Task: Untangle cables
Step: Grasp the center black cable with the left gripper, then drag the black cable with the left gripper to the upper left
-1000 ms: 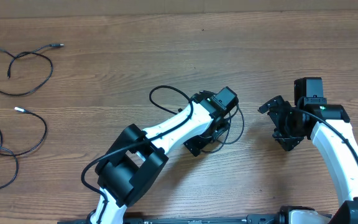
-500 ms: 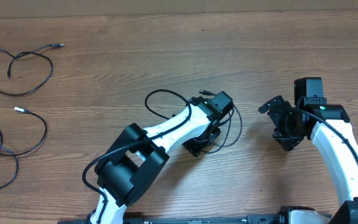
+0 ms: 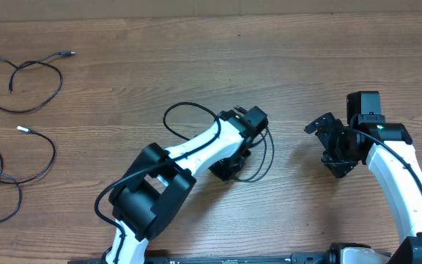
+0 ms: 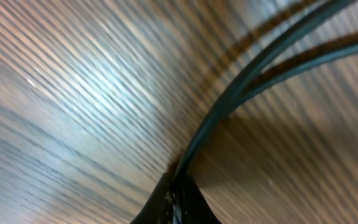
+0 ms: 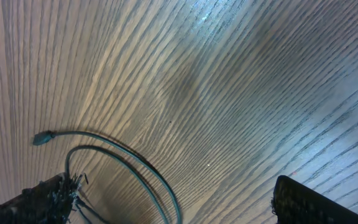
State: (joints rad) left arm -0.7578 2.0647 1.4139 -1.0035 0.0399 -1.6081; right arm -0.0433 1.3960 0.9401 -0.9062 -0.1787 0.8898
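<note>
The left gripper lifts across to bare tabletop (image 3: 100,82) beside the back cable next and releases, as that spot lies outward and left in the overhead view.
One thin black cable (image 3: 173,110) lies mid-table in loops on both sides of my left arm. My left gripper (image 3: 228,168) is shut on it; in the left wrist view the cable (image 4: 261,61) runs up and right from the pinched fingertips (image 4: 166,208). Two other cables lie apart at the far left, one at the back (image 3: 22,73) and one nearer the front (image 3: 20,172). My right gripper (image 3: 330,144) stands open to the right of the held cable, holding nothing. The right wrist view shows that cable's loop (image 5: 127,157) and plug end (image 5: 41,138) by the left finger (image 5: 42,200).
The wooden table (image 3: 196,51) carries nothing besides the cables and my two arms. The left arm's own thicker black cable (image 3: 108,198) curls beside its base at the front.
My left gripper has shut on the middle cable and shifted left, dragging the cable's loops left with it. The right arm has not moved.
</note>
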